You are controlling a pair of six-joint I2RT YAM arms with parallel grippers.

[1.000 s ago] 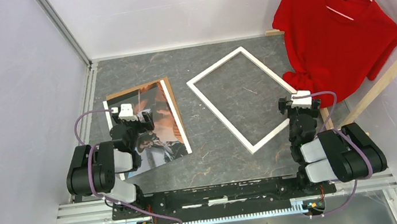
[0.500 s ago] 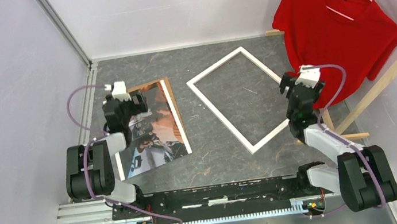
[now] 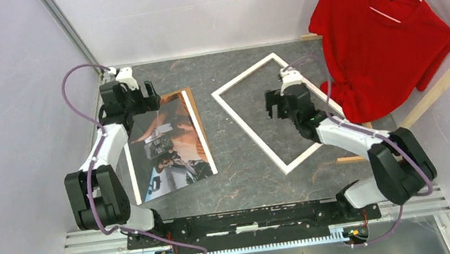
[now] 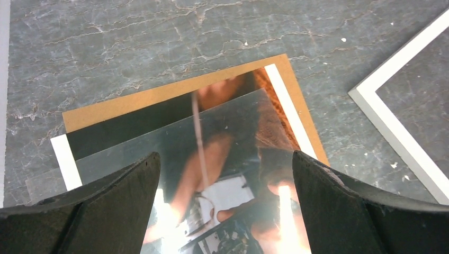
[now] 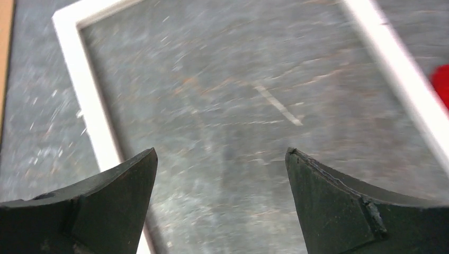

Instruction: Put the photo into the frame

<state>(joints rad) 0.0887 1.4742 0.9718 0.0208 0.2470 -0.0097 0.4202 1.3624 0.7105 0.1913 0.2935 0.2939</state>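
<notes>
I will next move my right gripper to its left in the top view and lower my open fingers on both sides of the frame's bar facing the photo, which lies below my gripper.
The photo (image 3: pixel 169 144) lies face up at the left, on a brown hardboard sheet (image 3: pixel 190 99). In the left wrist view the photo (image 4: pixel 212 159) has a clear sheet (image 4: pixel 122 153) lying over it. My left gripper (image 3: pixel 136 107) is open and empty, held above the photo's far end; it also shows in the left wrist view (image 4: pixel 223 159). The white frame (image 3: pixel 249 133) lies flat at the centre, turned at an angle. My right gripper (image 3: pixel 280 105) is open and empty above the frame's inside, seen in the right wrist view (image 5: pixel 221 153) with the left rail (image 5: pixel 84 90) beside it.
A red shirt (image 3: pixel 381 34) hangs on a bare-wood rack (image 3: pixel 445 75) at the back right, its hem near the frame's right corner. Purple walls enclose the left and back. The hardboard's far edge (image 4: pixel 174 90) and a frame corner (image 4: pixel 394 127) show in the left wrist view.
Both arms have unfolded and reached out. My left gripper moved to the photo's far end. My right gripper moved left and away, from the frame's right corner to over its inside.
</notes>
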